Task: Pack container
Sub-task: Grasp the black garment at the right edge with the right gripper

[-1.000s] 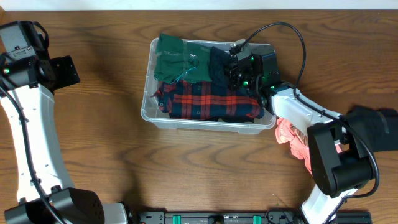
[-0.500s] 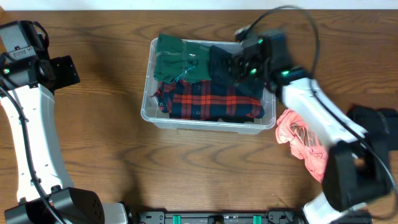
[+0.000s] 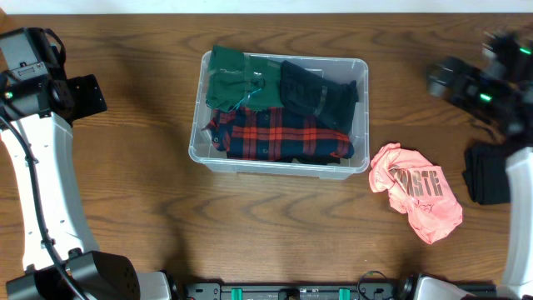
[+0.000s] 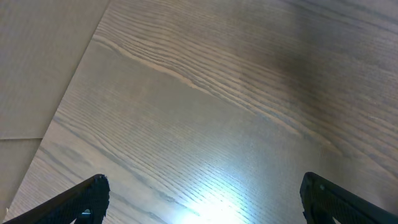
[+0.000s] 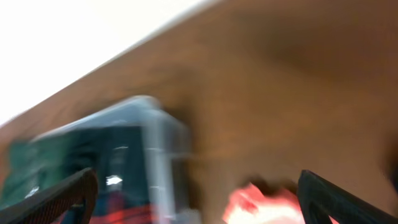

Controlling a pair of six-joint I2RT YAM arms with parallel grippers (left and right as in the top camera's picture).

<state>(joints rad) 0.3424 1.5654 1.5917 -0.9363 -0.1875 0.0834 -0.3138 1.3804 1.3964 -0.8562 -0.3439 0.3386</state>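
Note:
The robot's right gripper should next move back, then go down to the right edge of the black garment still on the tabletop outside the container (image 3: 200, 150).
The clear container (image 3: 200, 150) stands mid-table holding a green garment (image 3: 233, 79), a red-and-navy plaid shirt (image 3: 279, 133) and a dark garment (image 3: 321, 96). My right gripper (image 3: 439, 81) is blurred at the upper right, well clear of the bin. In the right wrist view it (image 5: 199, 205) is open and empty, with the container (image 5: 155, 155) and a pink shirt (image 5: 267, 202) blurred below. My left gripper (image 3: 87, 96) hangs at the far left. The left wrist view shows it (image 4: 205, 205) open over bare wood.
A pink shirt (image 3: 416, 192) lies crumpled on the table just right of the bin. A black garment (image 3: 491, 175) lies at the right edge beside my right arm. The wooden table (image 3: 150, 208) extends left and in front of the bin.
My right gripper has opened, left the dark garment in the container and swung up and right, away from the bin. The left arm has not moved.

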